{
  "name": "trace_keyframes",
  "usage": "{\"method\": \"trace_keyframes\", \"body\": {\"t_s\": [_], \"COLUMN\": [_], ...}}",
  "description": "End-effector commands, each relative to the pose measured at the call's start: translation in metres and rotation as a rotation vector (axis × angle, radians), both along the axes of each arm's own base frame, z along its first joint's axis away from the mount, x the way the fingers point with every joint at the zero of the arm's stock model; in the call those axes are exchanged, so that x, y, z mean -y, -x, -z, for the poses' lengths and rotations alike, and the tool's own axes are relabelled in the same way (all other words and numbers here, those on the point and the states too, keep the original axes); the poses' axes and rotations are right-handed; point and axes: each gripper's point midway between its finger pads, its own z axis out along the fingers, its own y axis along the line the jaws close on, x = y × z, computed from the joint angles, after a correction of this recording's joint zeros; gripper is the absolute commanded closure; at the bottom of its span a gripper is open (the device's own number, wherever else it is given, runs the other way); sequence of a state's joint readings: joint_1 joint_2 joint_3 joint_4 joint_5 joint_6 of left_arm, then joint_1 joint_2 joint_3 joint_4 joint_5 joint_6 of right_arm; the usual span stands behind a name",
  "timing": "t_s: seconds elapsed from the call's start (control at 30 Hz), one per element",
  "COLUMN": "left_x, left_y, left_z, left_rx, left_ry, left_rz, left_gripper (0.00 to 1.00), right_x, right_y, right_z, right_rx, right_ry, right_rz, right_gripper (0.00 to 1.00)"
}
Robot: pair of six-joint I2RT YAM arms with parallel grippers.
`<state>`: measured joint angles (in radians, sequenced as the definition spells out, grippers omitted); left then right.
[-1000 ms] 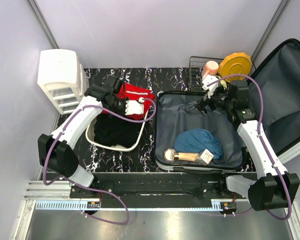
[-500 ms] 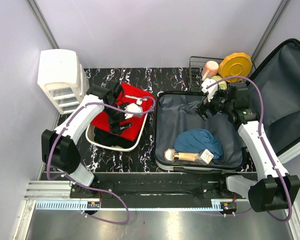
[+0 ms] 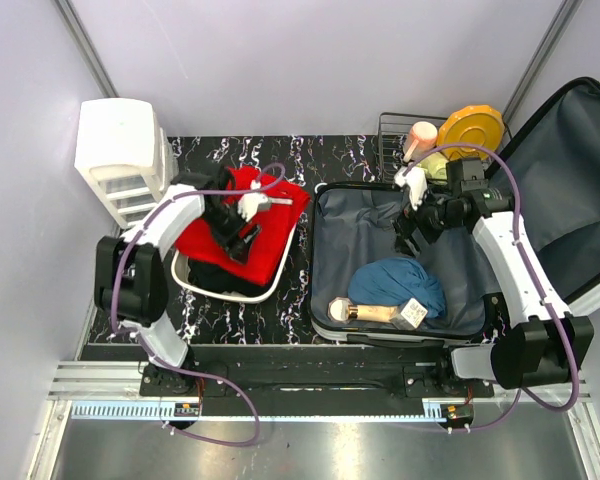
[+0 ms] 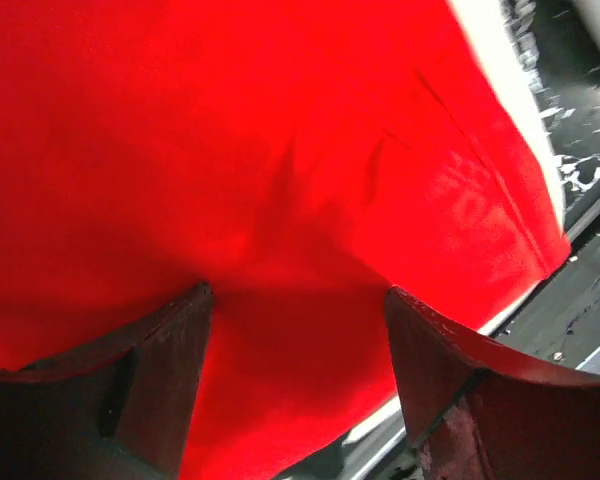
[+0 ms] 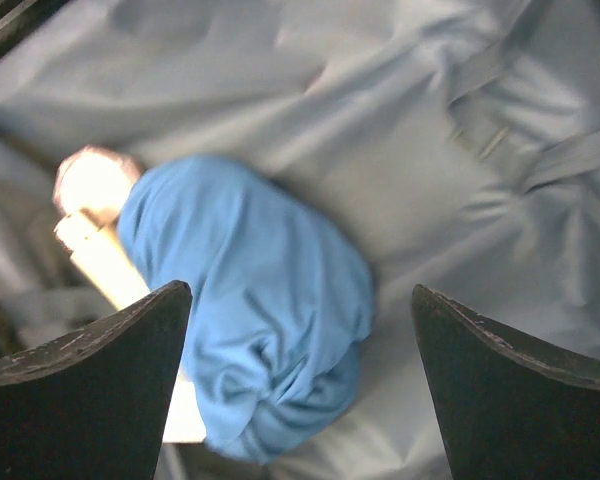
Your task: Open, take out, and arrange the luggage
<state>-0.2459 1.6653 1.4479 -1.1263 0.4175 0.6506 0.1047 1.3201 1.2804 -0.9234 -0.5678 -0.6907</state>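
Observation:
Next I will move my right gripper down and back onto the blue cloth's creased middle (image 3: 410,284) (image 5: 270,345), which lies below and back from it, since it can pinch folds there.
The luggage (image 3: 325,255) lies open on the table, its dark grey lining (image 5: 410,150) facing up and its lid (image 3: 570,190) leaning back at the right. Inside lie a blue cloth (image 3: 395,280) (image 5: 250,320), a cream bottle (image 3: 365,313) (image 5: 100,250) and a small box (image 3: 412,313). My right gripper (image 3: 408,222) (image 5: 300,290) hangs open above the lining, just behind the blue cloth. A red cloth (image 3: 235,225) (image 4: 280,130) lies spread over the white tub (image 3: 180,268). My left gripper (image 3: 242,240) (image 4: 297,292) is open right over the red cloth, nothing gripped.
A white drawer unit (image 3: 120,155) stands at the back left. Behind the suitcase a wire rack (image 3: 388,135) holds a pink bottle (image 3: 420,135) and a yellow plate (image 3: 470,130). Black clothing (image 3: 220,270) lies in the tub under the red cloth.
My left gripper opened and let go of the red cloth, which now lies flat over the tub; that arm pulled back to the left. The right gripper dipped slightly toward the lining.

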Motion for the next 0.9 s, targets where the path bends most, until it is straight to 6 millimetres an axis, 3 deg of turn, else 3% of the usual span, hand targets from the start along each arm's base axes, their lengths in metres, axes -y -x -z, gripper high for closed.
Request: {"method": "trace_keyframes", "body": {"t_s": [0.0, 0.03, 0.13, 0.3, 0.43, 0.63, 0.7, 0.83, 0.87], "left_x": [-0.018, -0.022, -0.017, 0.008, 0.006, 0.006, 0.005, 0.004, 0.004], "left_y": [0.003, 0.006, -0.004, -0.019, -0.03, -0.031, -0.032, -0.036, -0.036], "left_z": [0.07, 0.087, 0.1, 0.067, 0.04, 0.031, 0.03, 0.024, 0.022], "left_rx": [-0.142, -0.182, -0.214, -0.17, -0.059, -0.031, -0.03, -0.009, -0.001], "left_ry": [-0.036, -0.046, -0.003, 0.181, 0.186, 0.188, 0.189, 0.194, 0.195], "left_rz": [-0.233, -0.252, -0.297, -0.239, -0.201, -0.189, -0.192, -0.202, -0.201], "left_gripper": [0.27, 0.26, 0.25, 0.21, 0.18, 0.18, 0.18, 0.18, 0.18], "right_x": [0.003, 0.003, 0.006, 0.017, 0.019, 0.013, 0.015, 0.02, 0.02], "right_y": [0.057, 0.064, 0.068, 0.065, 0.073, 0.093, 0.087, 0.063, 0.059], "right_z": [0.018, 0.027, 0.043, 0.079, 0.108, 0.15, 0.159, 0.154, 0.151], "right_rx": [-0.221, -0.255, -0.301, -0.329, -0.386, -0.585, -0.561, -0.448, -0.431], "right_ry": [0.028, 0.03, 0.049, 0.121, 0.139, 0.122, 0.141, 0.179, 0.183], "right_rz": [-0.093, -0.094, -0.096, -0.116, -0.174, -0.229, -0.225, -0.159, -0.147], "right_gripper": [0.0, 0.0, 0.0, 0.0, 0.0, 0.0, 0.02, 0.28, 0.55]}}
